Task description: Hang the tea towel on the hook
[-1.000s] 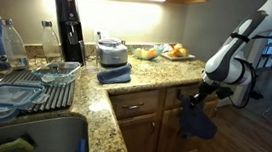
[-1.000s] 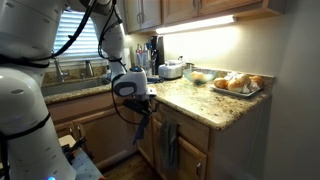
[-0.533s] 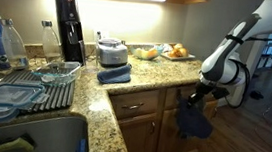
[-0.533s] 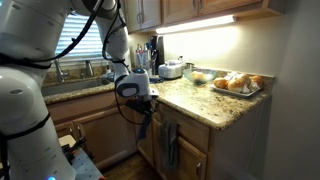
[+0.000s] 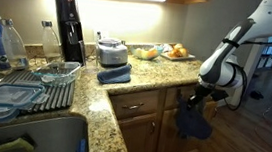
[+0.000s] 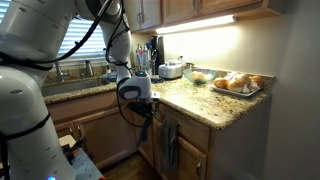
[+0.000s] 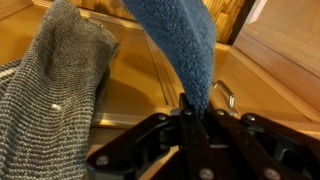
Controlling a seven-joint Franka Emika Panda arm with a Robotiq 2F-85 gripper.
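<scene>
I need to lower the tea towel slightly toward the cabinet front beside the grey towel (image 7: 55, 90) next, and then open my gripper.
My gripper (image 5: 201, 93) is shut on the tea towel (image 5: 192, 123), a medium-blue cloth that hangs bunched from the jaws in front of the lower cabinet doors. In an exterior view the gripper (image 6: 146, 108) holds the towel (image 6: 141, 126) just beside a grey-blue towel (image 6: 168, 145) draped on the cabinet front. In the wrist view the jaws (image 7: 195, 118) pinch a corner of the blue towel (image 7: 185, 45), with the grey towel (image 7: 55, 90) at the left. A small metal hook or handle (image 7: 226, 98) sits on the wood right behind the jaws.
A darker folded cloth (image 5: 114, 74) lies on the granite counter (image 5: 146, 75) near a toaster (image 5: 111, 53). Plates of food (image 6: 237, 84) stand at the counter's end. The wooden cabinet fronts (image 5: 152, 123) are close behind the towel. A dish rack (image 5: 35, 84) is by the sink.
The gripper has shifted slightly toward the cabinet front with the tea towel still in it. Nothing else has moved.
</scene>
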